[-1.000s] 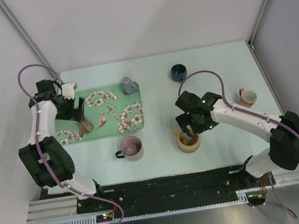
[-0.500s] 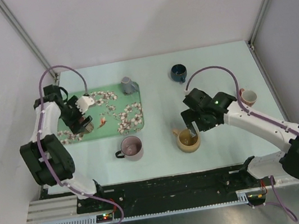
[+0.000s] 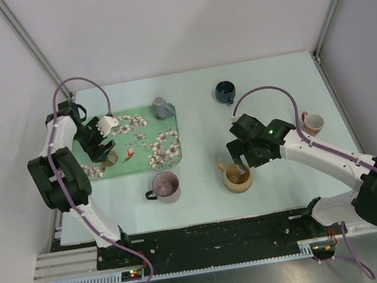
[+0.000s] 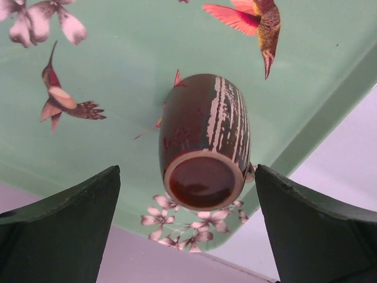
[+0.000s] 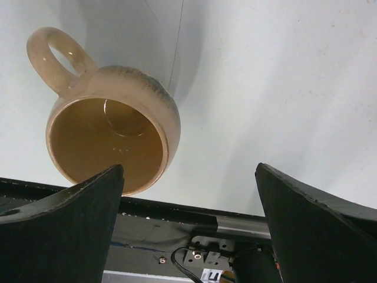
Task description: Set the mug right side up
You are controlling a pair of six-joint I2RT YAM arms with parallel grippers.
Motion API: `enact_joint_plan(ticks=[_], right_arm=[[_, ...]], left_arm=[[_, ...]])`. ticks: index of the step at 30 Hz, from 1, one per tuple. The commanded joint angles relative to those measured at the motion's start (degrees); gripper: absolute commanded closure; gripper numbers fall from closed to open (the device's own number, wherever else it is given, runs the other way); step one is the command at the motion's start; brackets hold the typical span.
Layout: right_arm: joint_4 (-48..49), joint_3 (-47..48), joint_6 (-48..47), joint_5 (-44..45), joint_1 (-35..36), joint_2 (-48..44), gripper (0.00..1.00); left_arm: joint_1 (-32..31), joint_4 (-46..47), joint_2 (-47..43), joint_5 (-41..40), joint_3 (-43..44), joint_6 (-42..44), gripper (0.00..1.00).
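Observation:
My right gripper needs to rise outward and turn sideways toward the dark brown mug, which is base up to its left in the top view.
A dark brown mug with pale streaks (image 4: 203,135) stands on the green flowered tray (image 3: 165,127), near its front left corner (image 3: 109,159). Its flat, pale-ringed base points up at the left wrist camera. My left gripper (image 3: 102,149) is open just above the mug, with a finger on either side and neither touching it (image 4: 187,177). A tan mug (image 3: 238,177) stands upright with its mouth up and handle to the left (image 5: 112,135). My right gripper (image 3: 239,162) is open and empty just above it (image 5: 188,177).
A grey mug (image 3: 161,107) stands upside down at the tray's back right corner. A pink mug (image 3: 165,186) stands upright in front of the tray. A dark blue mug (image 3: 224,92) is at the back. A white and red mug (image 3: 312,122) lies on the right.
My left gripper has swung round over the brown mug, its arm shifting back and slightly right. My right gripper has lifted back and to the right off the tan mug, which stays upright.

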Motion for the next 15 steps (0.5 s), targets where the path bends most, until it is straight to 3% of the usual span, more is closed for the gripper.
enact_joint_plan(ticks=[1,8,10,15], right_arm=[[1.6,0.1,0.7,0.4,0.1,0.2,0.01],[1.7,0.4,0.2,0.1,-0.3,0.7,0.01],[1.6,0.6,0.2,0.3,-0.3,0.7,0.01],[1.5,0.9,0.1,0.5,-0.4,0.6,0.01]], left_arm=[[0.2,-0.9,1.6,1.9,0.4,-2.8,0.0],[-0.6,-1.0,3.7,5.5,2.7,-5.7,0.01],[-1.0,-1.0,4.5,4.4,2.6,-5.9,0.05],[-0.8,-1.0,6.6,-0.1,3.1,-6.2,0.35]])
